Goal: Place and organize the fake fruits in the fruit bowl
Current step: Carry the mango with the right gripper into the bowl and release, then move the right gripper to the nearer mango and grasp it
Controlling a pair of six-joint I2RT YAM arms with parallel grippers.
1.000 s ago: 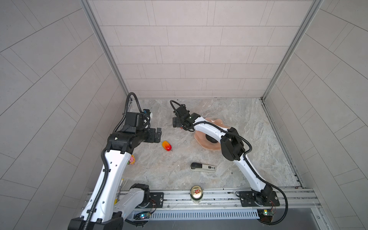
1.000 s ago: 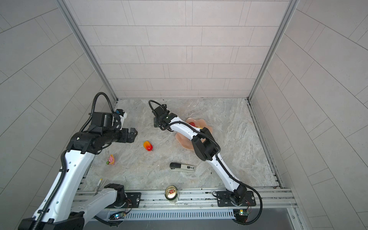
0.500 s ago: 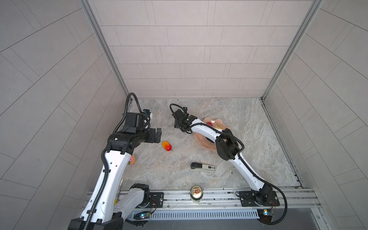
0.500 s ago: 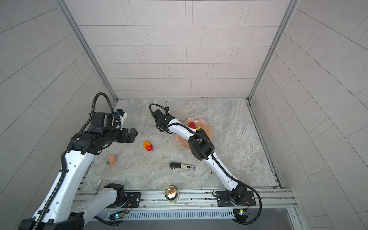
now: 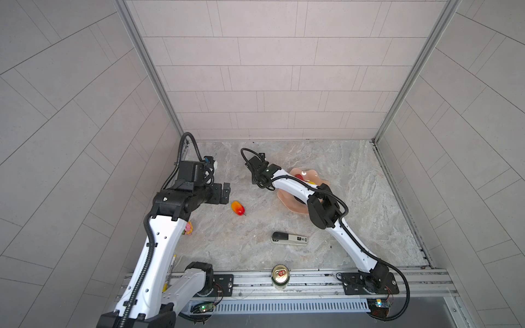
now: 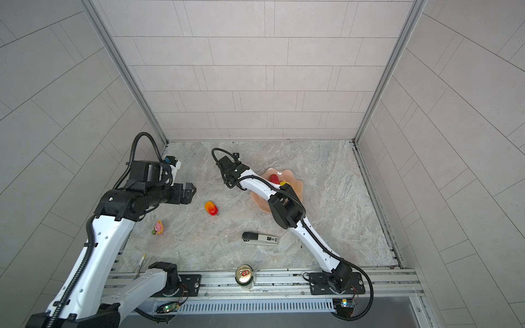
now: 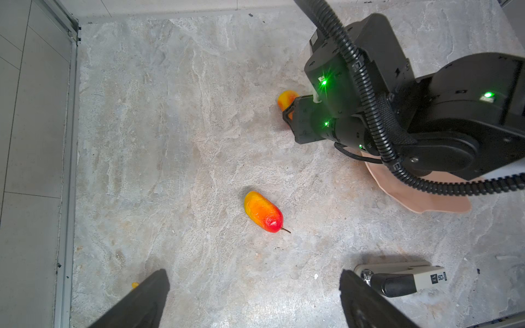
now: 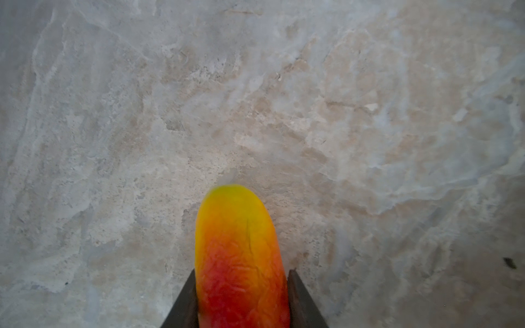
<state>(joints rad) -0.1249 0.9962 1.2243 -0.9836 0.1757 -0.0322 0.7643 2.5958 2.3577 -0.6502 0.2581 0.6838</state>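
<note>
I will next lift the mango with my right gripper, move it back over the fruit bowl's near part, clear of strawberry (image 5: 299,177) and lemon, and let it go.
My right gripper (image 8: 241,272) is shut on a red-orange-yellow mango (image 8: 238,255), whose yellow end sticks out past the fingers just above the stone table. In the left wrist view this mango (image 7: 287,99) shows at the gripper's tip, left of the fruit bowl (image 7: 426,204). A second mango (image 5: 238,208) lies on the table left of centre. My left gripper (image 5: 225,193) hangs open and empty just left of it. The peach-pink fruit bowl (image 5: 312,172) holds a strawberry (image 5: 299,177) and a yellow lemon (image 5: 311,183); my right arm crosses over it.
A black-and-grey stapler (image 5: 289,238) lies in front of the bowl. A drink can (image 5: 280,276) stands at the front rail. A small pink-and-yellow toy (image 6: 158,228) lies by the left wall, and a pen (image 6: 141,262) lies at the front left.
My right gripper's jaws have closed on the mango at the back, and its elbow has shifted left over the bowl. The left arm has not moved.
</note>
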